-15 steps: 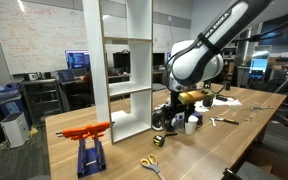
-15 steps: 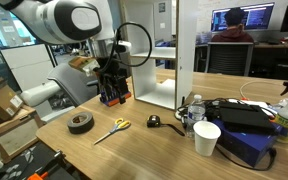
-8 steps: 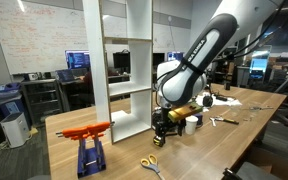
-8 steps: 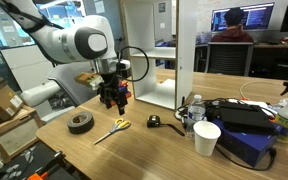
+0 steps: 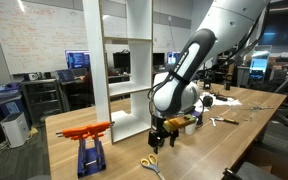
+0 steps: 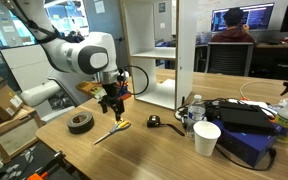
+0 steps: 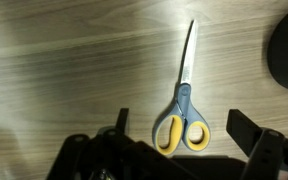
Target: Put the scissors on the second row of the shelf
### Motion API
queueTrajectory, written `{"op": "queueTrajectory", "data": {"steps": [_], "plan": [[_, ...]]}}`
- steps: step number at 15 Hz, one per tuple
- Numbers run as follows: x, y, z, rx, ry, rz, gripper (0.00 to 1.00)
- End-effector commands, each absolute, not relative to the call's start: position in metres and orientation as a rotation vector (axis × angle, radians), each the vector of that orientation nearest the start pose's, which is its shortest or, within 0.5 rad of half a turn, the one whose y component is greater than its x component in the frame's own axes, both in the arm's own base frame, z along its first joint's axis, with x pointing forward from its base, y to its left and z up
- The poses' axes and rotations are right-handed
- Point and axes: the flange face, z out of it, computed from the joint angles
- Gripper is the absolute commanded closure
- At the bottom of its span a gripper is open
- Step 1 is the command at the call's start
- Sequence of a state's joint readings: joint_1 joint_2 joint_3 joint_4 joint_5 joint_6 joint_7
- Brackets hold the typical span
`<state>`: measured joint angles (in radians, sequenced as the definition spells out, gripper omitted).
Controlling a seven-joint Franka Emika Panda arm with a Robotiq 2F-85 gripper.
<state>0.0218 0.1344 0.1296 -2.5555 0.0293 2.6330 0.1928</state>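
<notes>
The robot's gripper should next move down and past the yellow loops and close on the base of the blades, since that base is far narrower than the gap between the open fingers.
The scissors (image 7: 181, 110) have yellow looped handles and short silvery blades. They lie flat on the wooden table (image 7: 64, 60), blades pointing away from me in the wrist view. They also show in both exterior views (image 5: 150, 163) (image 6: 112, 129). My gripper (image 7: 182, 128) is open, with its fingers (image 7: 246, 128) on either side of the handles, just above them. In both exterior views it (image 5: 156, 141) (image 6: 111, 107) hangs over the scissors. The tall white shelf (image 5: 124, 65) (image 6: 154, 50) stands behind.
A black tape roll (image 6: 80, 122) (image 7: 287, 50) lies close beside the scissors. A blue stand with an orange top (image 5: 89, 140) stands on the table. A white cup (image 6: 206, 138), a bottle (image 6: 194, 108) and dark gear (image 6: 246, 125) sit nearby.
My arm has swung away from the shelf and come down over the scissors. The scissors have not moved.
</notes>
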Motion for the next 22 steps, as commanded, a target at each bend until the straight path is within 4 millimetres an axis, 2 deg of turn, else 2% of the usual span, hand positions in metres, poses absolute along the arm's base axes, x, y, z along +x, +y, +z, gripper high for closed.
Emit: {"op": "queueTrajectory", "data": {"steps": [1,4,11,20,22], "plan": [[0.448,0.072,0.203,-3.031,0.066,0.013,0.00],[0.447,0.072,0.186,-3.021,0.045,0.028,0.00],[0.431,0.074,0.134,-3.060,0.038,0.142,0.00],[0.428,0.098,0.114,-3.093,0.007,0.166,0.00],[0.429,0.099,0.112,-3.096,-0.002,0.160,0.26]]}}
